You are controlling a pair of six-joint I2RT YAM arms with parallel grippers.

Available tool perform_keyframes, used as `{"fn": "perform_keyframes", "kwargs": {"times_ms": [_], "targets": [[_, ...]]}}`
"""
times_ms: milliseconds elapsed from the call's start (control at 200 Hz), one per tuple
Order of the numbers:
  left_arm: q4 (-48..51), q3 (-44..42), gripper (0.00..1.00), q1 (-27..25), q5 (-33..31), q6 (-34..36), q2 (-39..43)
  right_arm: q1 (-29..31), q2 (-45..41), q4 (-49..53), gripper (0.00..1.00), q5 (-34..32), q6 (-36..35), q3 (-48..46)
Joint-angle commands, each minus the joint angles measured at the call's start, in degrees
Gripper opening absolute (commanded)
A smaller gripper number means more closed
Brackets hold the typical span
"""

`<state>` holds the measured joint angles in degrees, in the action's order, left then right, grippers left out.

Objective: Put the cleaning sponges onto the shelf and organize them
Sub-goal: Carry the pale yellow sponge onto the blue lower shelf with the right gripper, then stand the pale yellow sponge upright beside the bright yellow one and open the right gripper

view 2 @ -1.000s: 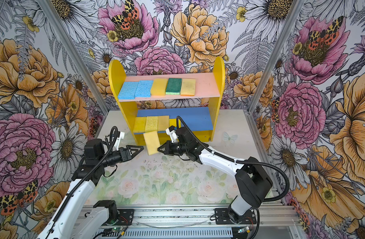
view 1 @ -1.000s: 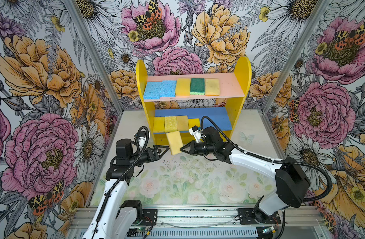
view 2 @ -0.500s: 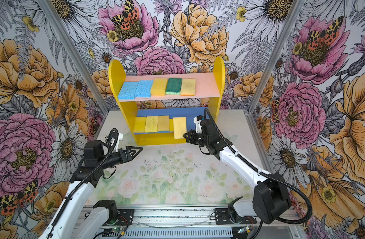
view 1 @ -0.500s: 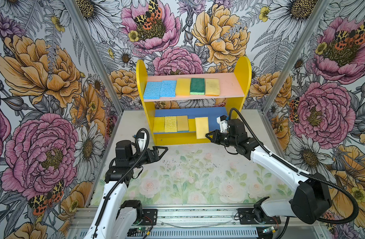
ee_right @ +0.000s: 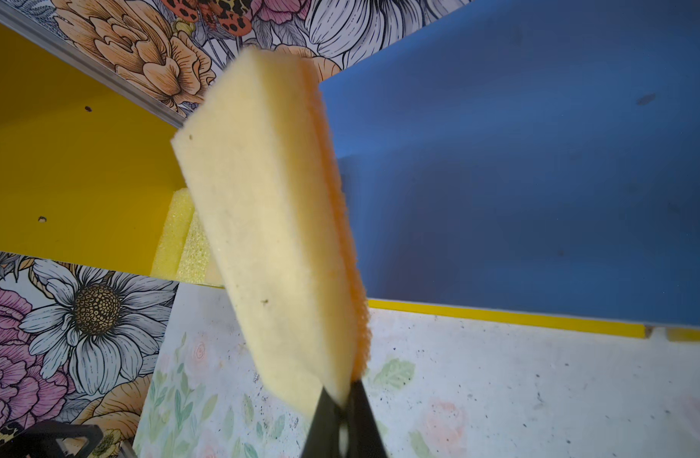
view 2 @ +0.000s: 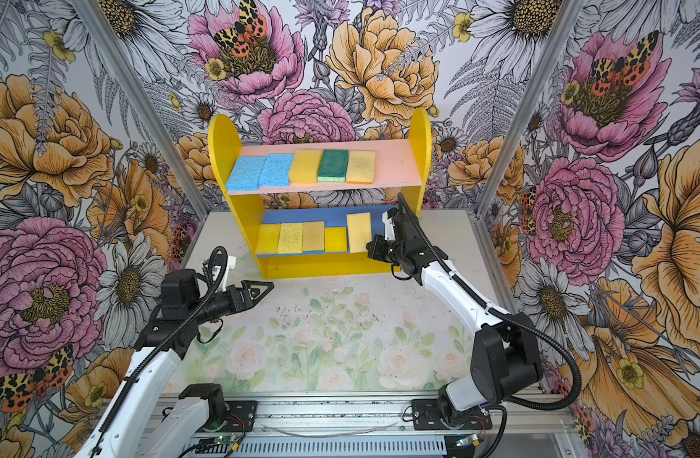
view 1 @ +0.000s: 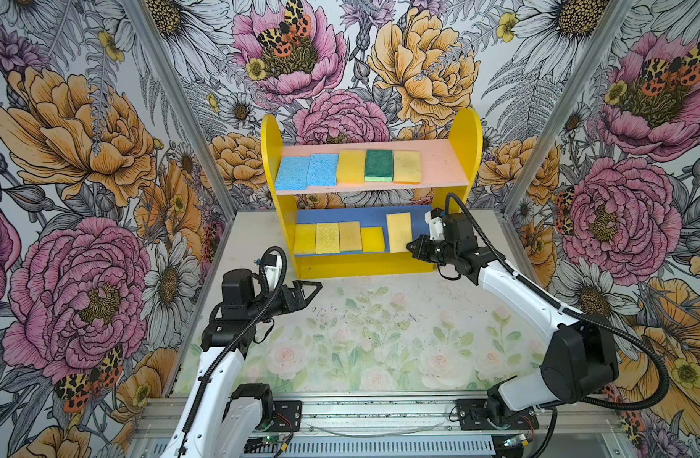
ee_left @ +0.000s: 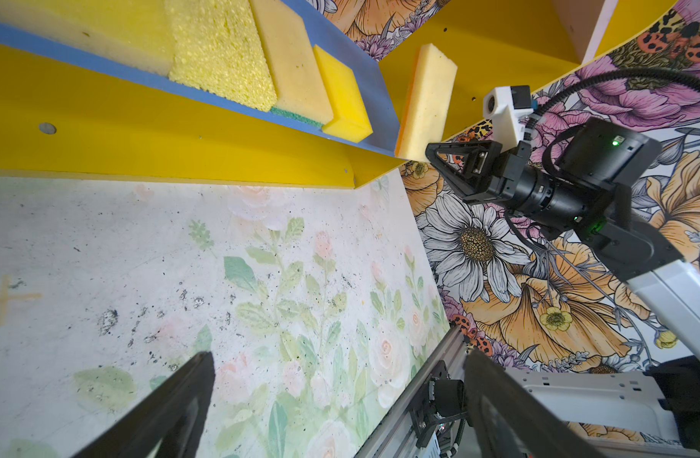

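Observation:
My right gripper is next going to bring the pale yellow sponge down toward the row of yellow sponges, onto the blue board [view 1: 419, 222] beside the end yellow sponge, and let go of it, since that spot is bare.
The shelf [view 1: 439, 166] [view 2: 396, 162] stands at the back of the table. On its pink upper board lie two blue sponges [view 1: 291, 173], a yellow one [view 1: 351, 166], a green one [view 1: 378, 164] and a tan one [view 1: 407, 166]. Several yellow sponges [view 1: 327, 238] [ee_left: 221, 51] sit in a row on the left of the blue lower board [view 1: 419, 222]. My right gripper [view 1: 411, 249] [view 2: 370, 249] [ee_right: 340, 400] is shut on a pale yellow sponge [view 1: 398, 232] [view 2: 358, 232] [ee_left: 427, 99] [ee_right: 269, 222] with an orange face. It holds that sponge on edge just right of the row. My left gripper [view 1: 314, 287] [view 2: 267, 287] [ee_left: 338, 357] hangs open and empty over the table, left of the shelf's front.
A floral mat [view 1: 360, 337] covers the table in front of the shelf. An aluminium rail [view 1: 380, 408] with both arm bases runs along the near edge. Flowered walls with metal posts [view 1: 538, 119] close in both sides and the back. The blue board's right end is bare.
My right gripper has carried the pale yellow sponge from in front of the shelf's left part up and right to the lower board's right part. The left arm has barely moved.

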<state>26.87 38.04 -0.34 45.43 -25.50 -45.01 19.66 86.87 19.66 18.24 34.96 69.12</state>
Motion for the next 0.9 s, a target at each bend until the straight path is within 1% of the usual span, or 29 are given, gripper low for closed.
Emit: {"fn": "perform_keyframes", "kwargs": {"times_ms": [0,585,895], "targets": [[0.1,1.3,0.99,0.0,-1.1,1.3,0.0,-0.7,2.4,0.7,0.06,0.0,-1.7,2.6],[-0.1,1.2,0.99,0.0,-0.8,1.2,-0.5,-1.6,9.6,0.6,0.08,1.2,-1.8,7.0],[-0.2,1.2,0.99,-0.1,-0.6,1.2,-0.4,-2.1,11.2,0.6,0.08,1.5,-1.5,8.9]]}}
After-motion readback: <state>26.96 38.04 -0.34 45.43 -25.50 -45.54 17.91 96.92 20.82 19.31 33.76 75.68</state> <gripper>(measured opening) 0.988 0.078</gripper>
